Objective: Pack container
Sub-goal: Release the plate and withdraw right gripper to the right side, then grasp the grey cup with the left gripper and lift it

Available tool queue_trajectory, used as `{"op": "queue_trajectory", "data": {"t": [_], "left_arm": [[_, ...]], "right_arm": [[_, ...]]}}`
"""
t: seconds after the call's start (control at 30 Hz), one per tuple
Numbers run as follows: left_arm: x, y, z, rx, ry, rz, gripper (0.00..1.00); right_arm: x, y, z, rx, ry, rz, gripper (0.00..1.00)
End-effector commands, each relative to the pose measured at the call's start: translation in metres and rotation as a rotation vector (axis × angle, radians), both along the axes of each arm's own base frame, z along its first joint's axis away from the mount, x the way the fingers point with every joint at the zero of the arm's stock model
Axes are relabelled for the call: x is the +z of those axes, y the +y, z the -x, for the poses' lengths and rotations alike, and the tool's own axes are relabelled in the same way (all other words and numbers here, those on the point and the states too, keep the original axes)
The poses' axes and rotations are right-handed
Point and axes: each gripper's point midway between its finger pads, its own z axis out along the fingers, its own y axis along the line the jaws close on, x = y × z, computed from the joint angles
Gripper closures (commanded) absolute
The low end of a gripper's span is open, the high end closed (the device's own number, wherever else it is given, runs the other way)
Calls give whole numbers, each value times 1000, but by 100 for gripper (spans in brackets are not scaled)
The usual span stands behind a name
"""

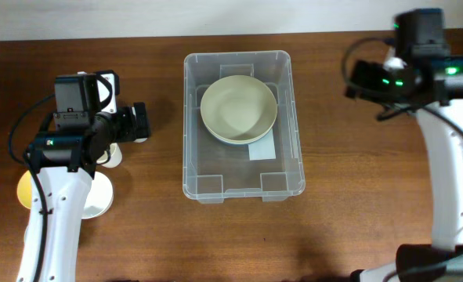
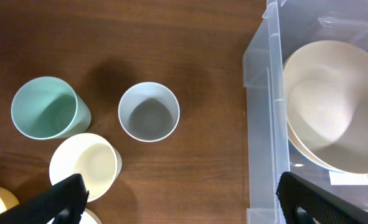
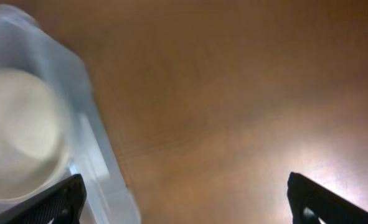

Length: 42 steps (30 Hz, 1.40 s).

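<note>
My open left gripper comes down astride the cup's bin-side rim (image 2: 177,117) next and closes on it, since bare table separates the grey-white cup from the bin.
The container (image 1: 239,171), a large clear plastic bin, stands at the table's middle. A cream bowl (image 1: 238,109) lies in its far half, over a white label (image 1: 260,149). In the left wrist view the bin's wall (image 2: 261,124) is at the right, and the bowl (image 2: 333,112) looks stacked in another. My left gripper (image 1: 142,123) hovers left of the bin, open, with nothing held between its fingers (image 2: 180,200). My right gripper (image 1: 350,78) hangs right of the bin's far corner, open and empty (image 3: 184,198), with the blurred bin (image 3: 93,149) and bowl (image 3: 18,134) at its left.
Several cups stand on the table left of the bin: a mint green one (image 2: 47,107), a grey-white one (image 2: 149,112), a cream one (image 2: 85,165) and a yellow one (image 1: 26,188). They sit under and beside my left arm. The table's far edge runs along the overhead view's top.
</note>
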Motion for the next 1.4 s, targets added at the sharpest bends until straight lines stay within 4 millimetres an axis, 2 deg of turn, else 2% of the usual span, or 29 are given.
{"op": "queue_trajectory", "data": {"t": [0.0, 0.03, 0.13, 0.2, 0.33, 0.4, 0.43, 0.47, 0.7, 0.9, 1.03, 1.2, 1.23, 1.33, 1.37], "left_arm": [[7, -1, -13, -17, -38, -15, 6], [8, -1, -18, -17, -49, -16, 7], [6, -1, -38, -19, -68, -14, 20], [-4, -5, -50, -29, -42, -12, 22], [-40, -20, -68, -63, 44, -12, 22], [-63, -27, -74, -78, 91, -12, 22], [-81, -29, -77, -84, 127, -13, 22], [-98, -30, -79, -86, 165, -14, 21], [-142, -25, -80, -70, 264, -42, 21], [-171, -25, -77, -71, 332, -42, 21], [-176, -25, -77, -71, 345, -43, 25], [-176, -25, -77, -71, 344, -43, 63], [-176, -25, -77, -71, 343, -43, 73], [-175, -25, -77, -71, 343, -43, 94], [-175, -25, -77, -71, 343, -43, 97]], "right_arm": [[-30, -6, 14, -61, 108, -137, 1], [-36, -9, 18, -72, 127, -141, 1], [-58, -13, 28, -87, 192, -148, 1], [-67, -12, 30, -87, 212, -150, 1], [-81, -11, 33, -87, 238, -154, 1], [-88, -11, 36, -87, 253, -155, 1], [-91, -10, 37, -74, 262, -152, 1], [-94, -11, 39, -65, 271, -147, 1], [-95, -11, 37, -64, 264, -146, 1], [-95, -11, 37, -64, 264, -146, 1], [-95, -11, 37, -64, 264, -146, 1], [-95, -11, 38, -64, 265, -146, 1], [-95, -11, 38, -64, 265, -146, 1], [-96, -11, 38, -64, 266, -146, 1], [-96, -11, 38, -64, 266, -146, 1]]}}
